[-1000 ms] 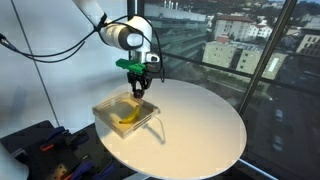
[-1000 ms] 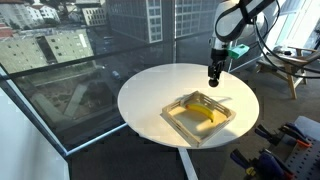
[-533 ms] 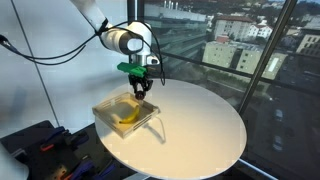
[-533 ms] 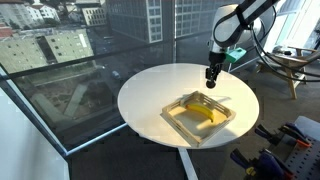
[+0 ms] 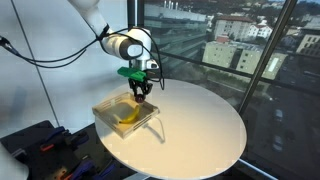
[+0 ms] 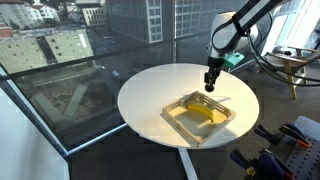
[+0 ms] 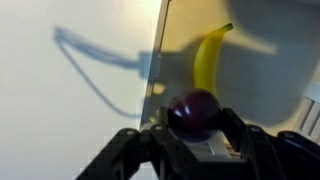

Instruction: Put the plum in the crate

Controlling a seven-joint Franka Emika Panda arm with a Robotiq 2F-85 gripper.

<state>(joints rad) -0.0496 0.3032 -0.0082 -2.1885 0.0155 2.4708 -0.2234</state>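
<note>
The gripper moves down toward the crate's bottom between the banana (image 7: 207,62) and the crate's wooden side below it next. It releases the plum there, since that part is empty.
A dark reddish-purple plum (image 7: 194,112) sits between the black fingers of my gripper (image 7: 195,130), which is shut on it. In the wrist view the plum hangs just over the crate's wooden wall (image 7: 158,60), with a yellow banana (image 7: 207,62) lying inside. In both exterior views the gripper (image 5: 138,92) (image 6: 210,81) hovers above the far edge of the light wood crate (image 5: 105,108) (image 6: 178,107) on the round white table. The plum itself shows as a small dark ball between the fingertips there.
The round white table (image 5: 200,120) (image 6: 150,90) stands beside large windows over a city. A thin shadow runs across the tabletop (image 7: 95,65) near the crate. Dark equipment lies at floor level (image 5: 40,145) (image 6: 285,145).
The gripper has shifted slightly toward the crate and a little lower, still holding the plum. Nothing else has moved.
</note>
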